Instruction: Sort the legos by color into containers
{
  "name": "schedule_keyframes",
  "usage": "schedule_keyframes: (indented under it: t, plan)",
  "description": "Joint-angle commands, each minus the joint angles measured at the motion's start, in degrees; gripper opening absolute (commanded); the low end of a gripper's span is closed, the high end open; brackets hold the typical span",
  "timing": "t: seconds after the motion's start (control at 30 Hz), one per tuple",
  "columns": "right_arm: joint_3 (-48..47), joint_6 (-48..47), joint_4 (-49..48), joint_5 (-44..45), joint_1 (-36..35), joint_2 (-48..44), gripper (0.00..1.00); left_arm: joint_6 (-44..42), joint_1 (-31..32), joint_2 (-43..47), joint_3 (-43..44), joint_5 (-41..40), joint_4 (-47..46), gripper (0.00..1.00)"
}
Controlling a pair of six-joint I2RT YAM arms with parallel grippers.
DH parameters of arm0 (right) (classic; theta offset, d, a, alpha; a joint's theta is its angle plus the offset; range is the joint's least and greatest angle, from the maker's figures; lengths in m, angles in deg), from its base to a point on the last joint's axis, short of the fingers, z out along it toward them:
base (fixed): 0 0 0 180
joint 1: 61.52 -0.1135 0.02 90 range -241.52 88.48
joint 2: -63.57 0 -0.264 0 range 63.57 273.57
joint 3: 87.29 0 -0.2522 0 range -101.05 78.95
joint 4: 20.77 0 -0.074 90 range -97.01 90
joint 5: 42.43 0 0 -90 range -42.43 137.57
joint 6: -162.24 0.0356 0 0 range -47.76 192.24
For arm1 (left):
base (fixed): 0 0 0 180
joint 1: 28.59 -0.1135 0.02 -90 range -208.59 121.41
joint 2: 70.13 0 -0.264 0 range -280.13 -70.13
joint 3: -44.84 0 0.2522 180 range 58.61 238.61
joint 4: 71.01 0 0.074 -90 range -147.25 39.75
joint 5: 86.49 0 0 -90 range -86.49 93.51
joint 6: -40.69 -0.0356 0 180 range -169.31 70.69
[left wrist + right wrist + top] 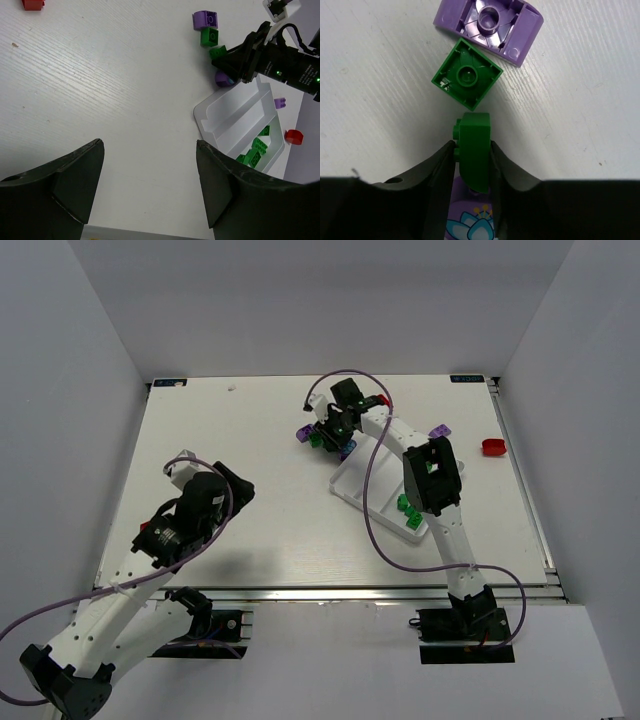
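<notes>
The green bricks are already in one section of the white tray, so my right gripper will next lift this green brick and then lower it among them.
My right gripper (472,147) is shut on a green brick (474,150) held on edge just above the table, left of the white tray's (375,502) far end in the top view (335,430). Beyond it lie an upside-down green brick (466,81) and an upside-down purple brick (490,27). A purple piece with a flower print (470,220) lies under the jaws. Several green bricks (408,510) lie at the near end of one tray compartment. My left gripper (150,150) is open and empty over bare table at the left (235,488).
A purple brick (437,430) and a red brick (492,447) lie right of the tray. The left wrist view shows another red brick (32,4) at its top left edge. White walls enclose the table on three sides.
</notes>
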Motion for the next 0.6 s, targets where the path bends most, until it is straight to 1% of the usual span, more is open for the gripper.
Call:
schedule_keyframes:
  t: [0.0, 0.03, 0.07, 0.13, 0.17, 0.3, 0.33, 0.43, 0.47, 0.53, 0.57]
  plan:
    - [-2.6, -0.5, -1.4, -0.8, -0.3, 0.5, 0.36, 0.9, 0.0, 0.7, -0.2, -1.2, 0.6, 0.83]
    - [-2.2, -0.8, -1.7, -1.7, -0.2, 0.1, 0.33, 1.0, 0.0, 0.7, -0.5, -1.0, 0.4, 0.84]
    - [-1.8, -1.1, -1.8, -2.4, -0.3, -0.2, 0.27, 1.1, 0.0, 0.7, -0.6, -1.0, 0.3, 0.84]
    - [0.3, -1.5, -2.8, -4.5, -0.3, -2.4, 0.22, 1.3, 0.0, 0.6, -0.8, -0.8, 0.4, 0.84]
    - [1.3, -1.6, -3.4, -5.3, -0.3, -4.5, 0.16, 1.4, 0.0, 0.5, -0.9, -0.8, 0.4, 0.84]
    - [6.4, -1.9, -5.9, -9.8, -0.3, -11.1, 0.03, 3.3, 0.0, -0.4, -1.0, -1.3, 1.4, 0.84]
    - [7.2, -1.9, -6.1, -11.7, -0.3, -12.5, 0.0, 4.1, 0.0, -0.9, -0.8, -1.7, 2.9, 0.84]
    - [10.1, -2.0, -5.9, -15.0, -0.1, -18.3, 0.0, 7.7, -0.1, -3.8, 0.5, -3.8, 7.4, 0.88]
    - [11.9, -2.2, -5.2, -15.6, 0.0, -21.3, 0.0, 8.2, -0.1, -4.6, 1.0, -4.2, 8.3, 0.9]
    - [13.6, -3.0, -3.9, -17.4, 0.7, -24.3, 0.0, 8.5, -0.1, -6.9, 2.4, -4.4, 9.8, 0.92]
    - [15.2, -3.2, -2.0, -17.9, 1.2, -27.2, 0.0, 8.5, -0.1, -7.5, 2.8, -4.3, 10.1, 0.97]
